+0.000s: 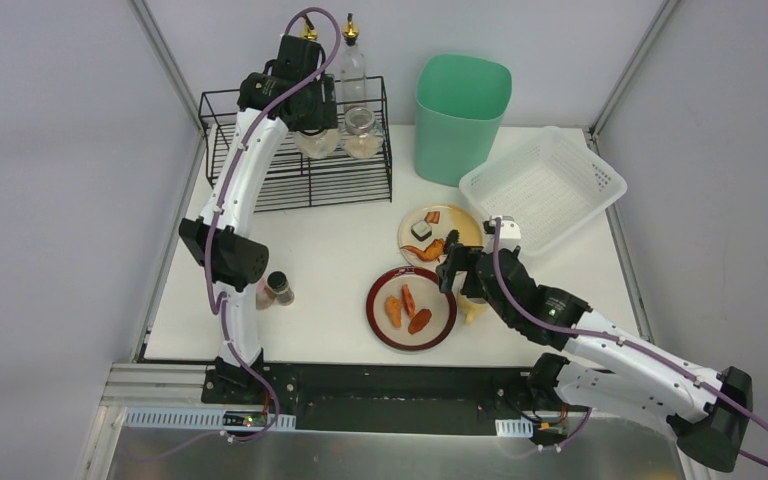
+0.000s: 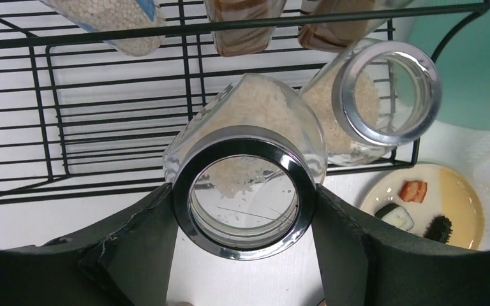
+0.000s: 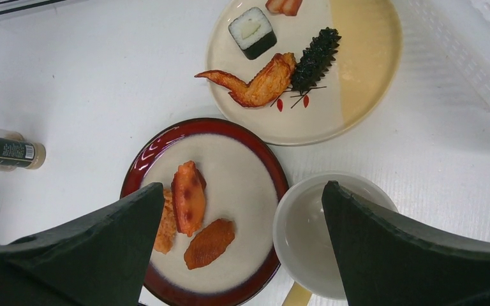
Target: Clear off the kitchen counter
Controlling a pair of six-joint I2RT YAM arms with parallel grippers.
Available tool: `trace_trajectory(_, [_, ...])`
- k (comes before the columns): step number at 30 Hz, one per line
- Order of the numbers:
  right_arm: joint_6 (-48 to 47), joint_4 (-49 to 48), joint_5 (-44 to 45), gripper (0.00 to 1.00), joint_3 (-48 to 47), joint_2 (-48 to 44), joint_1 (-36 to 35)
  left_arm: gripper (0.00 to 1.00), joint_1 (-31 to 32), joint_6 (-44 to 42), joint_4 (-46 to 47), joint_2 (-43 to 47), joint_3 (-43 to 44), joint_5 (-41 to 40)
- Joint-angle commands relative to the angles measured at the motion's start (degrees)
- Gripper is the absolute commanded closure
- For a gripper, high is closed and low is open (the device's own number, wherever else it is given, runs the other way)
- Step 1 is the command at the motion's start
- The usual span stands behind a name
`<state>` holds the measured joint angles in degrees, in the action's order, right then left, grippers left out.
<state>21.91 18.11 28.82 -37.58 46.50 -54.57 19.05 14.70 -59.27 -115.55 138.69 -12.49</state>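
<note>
I need to lower the jar with my left gripper onto the rack's wires (image 1: 317,147) (image 2: 252,116) beside the second rice jar and let go of the chrome lid, since that spot is free.
The white kitchen counter (image 1: 330,240) holds plates, a cup and a spice bottle. My left gripper (image 1: 312,125) is at the black wire rack (image 1: 260,170), shut on the chrome lid of a glass jar of rice (image 2: 242,191), one finger on each side. The jar's body tilts into the rack (image 2: 38,127) beside a second rice jar (image 2: 383,95). My right gripper (image 3: 242,197) is open and empty, hovering over the red-rimmed plate (image 3: 242,172) with fried pieces and the white cup (image 3: 306,229).
A cream plate (image 1: 465,225) holds sushi, a chicken wing and a sea cucumber. A spice bottle (image 1: 280,288) stands near the left arm. A green bin (image 1: 462,115) and a white mesh basket (image 1: 543,185) stand at the back right. An oil bottle (image 1: 350,65) stands in the rack.
</note>
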Motion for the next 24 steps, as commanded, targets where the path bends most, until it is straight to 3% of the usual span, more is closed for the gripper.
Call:
trace_trajectory(1, [0.7,-2.7,-0.7,0.01,0.2,0.3,0.2,1.00,-2.1,2.1,1.6,-1.2,4.2,2.3])
trace_trajectory(19, [0.8,-2.8,-1.1,0.01,0.2,0.5,0.2,1.00,-4.9,3.8,1.6,-6.2,4.2,5.2])
trace_trajectory(24, [0.8,-2.7,-1.1,0.01,0.1,0.5,0.2,0.88,-4.9,3.8,1.5,-6.7,4.0,5.4])
